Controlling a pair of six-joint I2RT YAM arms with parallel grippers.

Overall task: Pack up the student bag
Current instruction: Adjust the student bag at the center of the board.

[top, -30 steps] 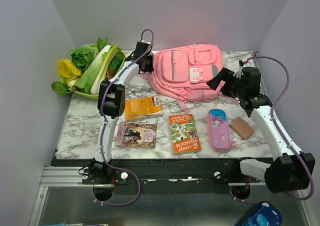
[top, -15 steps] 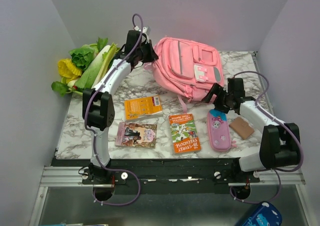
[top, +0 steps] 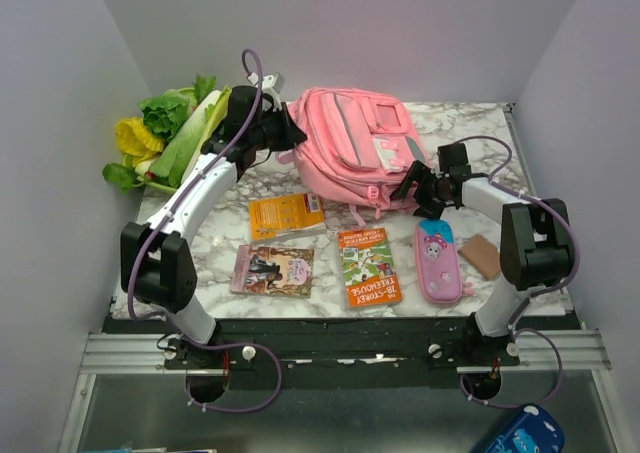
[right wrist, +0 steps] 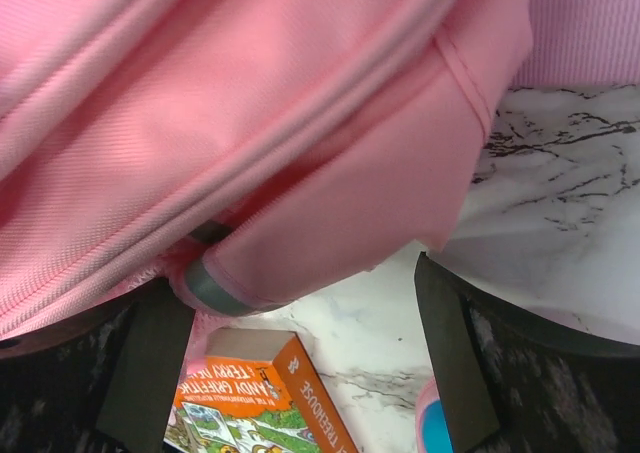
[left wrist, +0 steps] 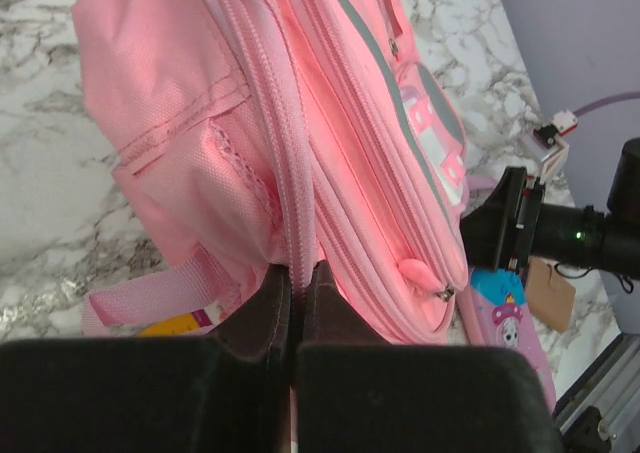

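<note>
The left gripper pulls the zipper seam back and down next and releases it over the orange book (top: 290, 216) (left wrist: 174, 324), which lies below and back from the gripper.
The student bag (top: 350, 148) is a large pink backpack at the back of the table, tipped up on its left side. My left gripper (top: 285, 133) is shut on the bag's zipper seam at its upper left; in the left wrist view (left wrist: 297, 278) the fingers pinch the seam of the bag (left wrist: 330, 123). My right gripper (top: 408, 188) is open at the bag's lower right corner. In the right wrist view (right wrist: 300, 363) its fingers stand wide apart, with the bag's corner (right wrist: 250, 123) and grey strip hanging between them, just above the table.
An orange book (top: 368, 266), an orange packet (top: 286, 214) and a picture book (top: 272, 270) lie in front of the bag. A pink pencil case (top: 438, 260) and a brown block (top: 483, 256) lie at the right. A basket of vegetables (top: 180, 133) stands back left.
My left gripper has risen and swung left, tipping the bag up. My right gripper has dropped from above the bag's right side to its lower right corner.
</note>
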